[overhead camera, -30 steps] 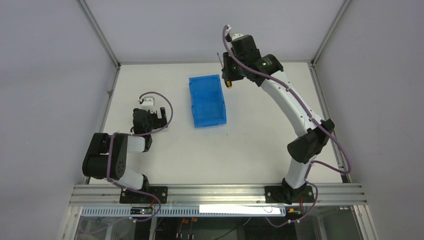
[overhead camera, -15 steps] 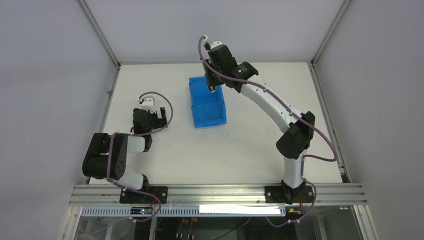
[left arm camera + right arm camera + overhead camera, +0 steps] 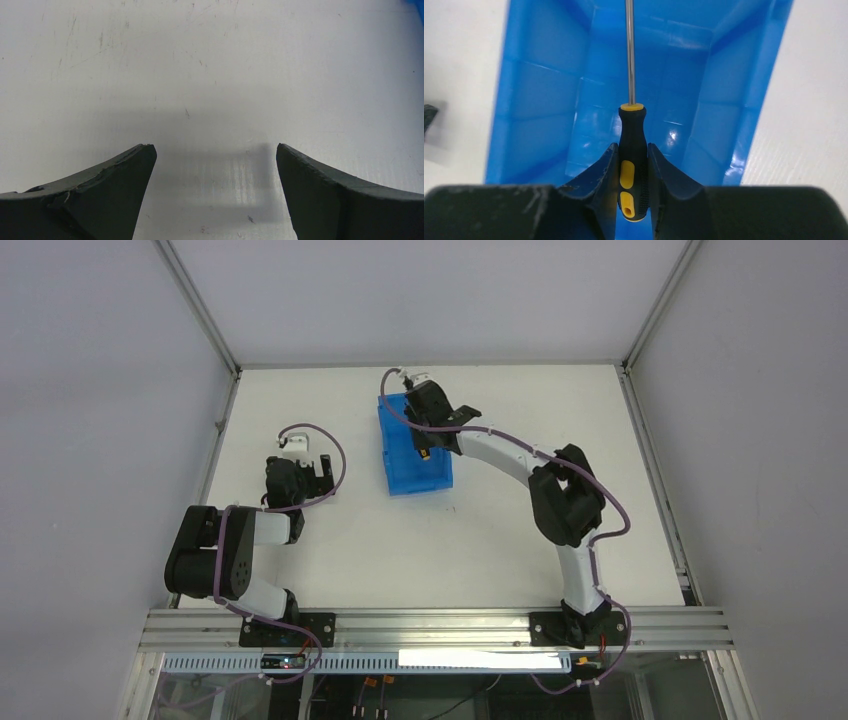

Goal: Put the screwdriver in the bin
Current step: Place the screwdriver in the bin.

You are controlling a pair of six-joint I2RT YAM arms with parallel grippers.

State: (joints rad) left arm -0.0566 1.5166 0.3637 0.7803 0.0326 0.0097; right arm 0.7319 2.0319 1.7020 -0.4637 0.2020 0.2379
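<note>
The right gripper moves down between the bin's long sides next, the screwdriver's stem already along them. It then releases the screwdriver [image 3: 632,150], as the bin's bare bottom lies below.
The screwdriver [image 3: 632,150] has a black and yellow handle and a thin metal shaft. My right gripper [image 3: 632,155] is shut on its handle and holds it over the open top of the blue bin [image 3: 541,95], shaft pointing along the bin's length. In the top view my right gripper [image 3: 424,440] hangs over the far half of the blue bin [image 3: 428,476], with a bit of yellow showing at the fingers. My left gripper [image 3: 215,150] is open and empty just above the bare white table, also seen at the left in the top view [image 3: 318,472].
The white table [image 3: 480,530] is bounded by metal frame rails at the left, back and right. The right arm's elbow [image 3: 565,502] hangs over the table right of the bin. The left arm is folded near its base [image 3: 215,560].
My right gripper has swung left and toward me with the screwdriver, from the back edge right of the bin to above the bin's inside. The left arm has not moved.
</note>
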